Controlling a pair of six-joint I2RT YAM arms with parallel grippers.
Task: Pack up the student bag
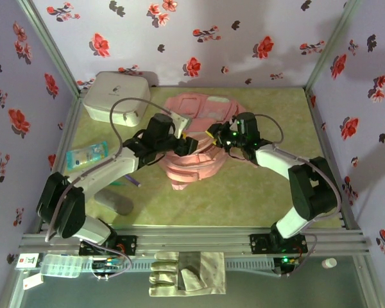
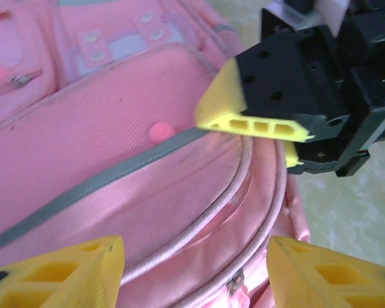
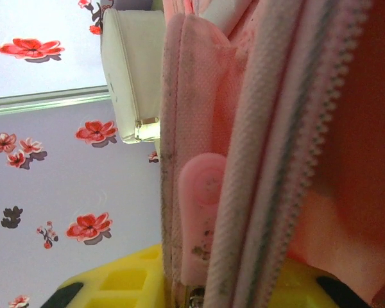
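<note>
The left gripper's two fingertips are open, so it should next move down and back onto the small metal zip pull (image 2: 236, 283), which is below it and nearer the robot's base.
The student bag (image 1: 194, 168) is a pink backpack lying in the middle of the table. My left gripper (image 1: 190, 145) hovers over its top. In the left wrist view this gripper (image 2: 196, 269) is open, its yellow fingers wide apart either side of the bag's (image 2: 115, 192) pink zip seam, with a metal slider (image 2: 234, 282) between them. My right gripper (image 1: 214, 137) meets the bag from the right and appears as a black and yellow block (image 2: 289, 138). In the right wrist view it (image 3: 224, 282) is shut on the bag's (image 3: 276, 128) zip edge, with a pink zip pull (image 3: 202, 212) between its fingers.
A white-grey zip case (image 1: 115, 96) stands at the back left, also seen as the case (image 3: 131, 70) behind the bag. A teal packet (image 1: 88, 154) lies at the left edge and a grey object (image 1: 114, 200) near the left arm. Floral walls enclose three sides.
</note>
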